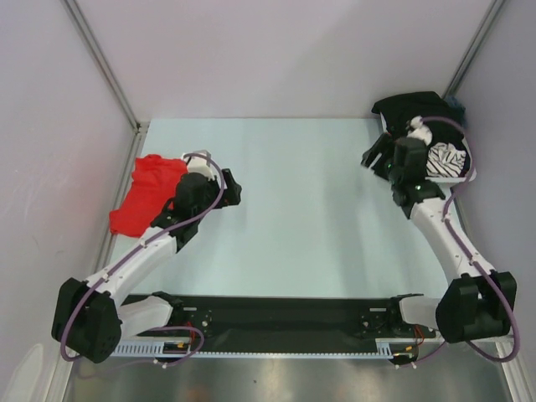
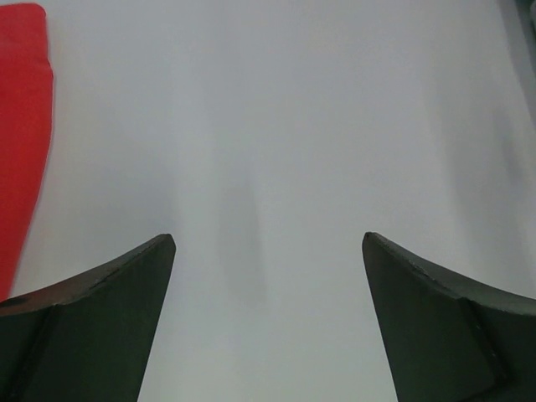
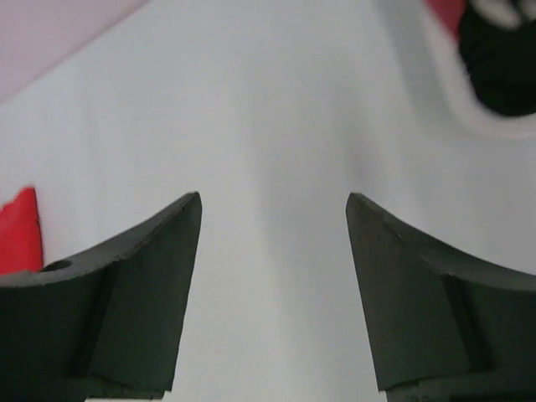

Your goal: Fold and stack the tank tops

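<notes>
My right gripper is to move outward and to the right in the top view next, then go down onto the black tank top's near part, because it lies on top of the basket (image 1: 466, 172).
The red tank top (image 1: 146, 194) lies bunched and folded at the table's left side; its edge shows as a red tank top (image 2: 21, 126) strip in the left wrist view. Just right of it my left gripper (image 1: 232, 188) hovers over bare table, open and empty (image 2: 268, 239). The black tank top (image 1: 410, 107) is draped over the far end of the white basket (image 1: 466, 172) at the back right. My right gripper (image 1: 375, 156) hangs just left of the basket, open with nothing between its fingers (image 3: 274, 199).
A black-and-white striped cloth (image 1: 445, 159) lies inside the basket. The basket's white rim (image 3: 469, 117) and dark contents (image 3: 502, 67) show at the right wrist view's upper right. Walls with metal rails enclose the table on the left, back and right.
</notes>
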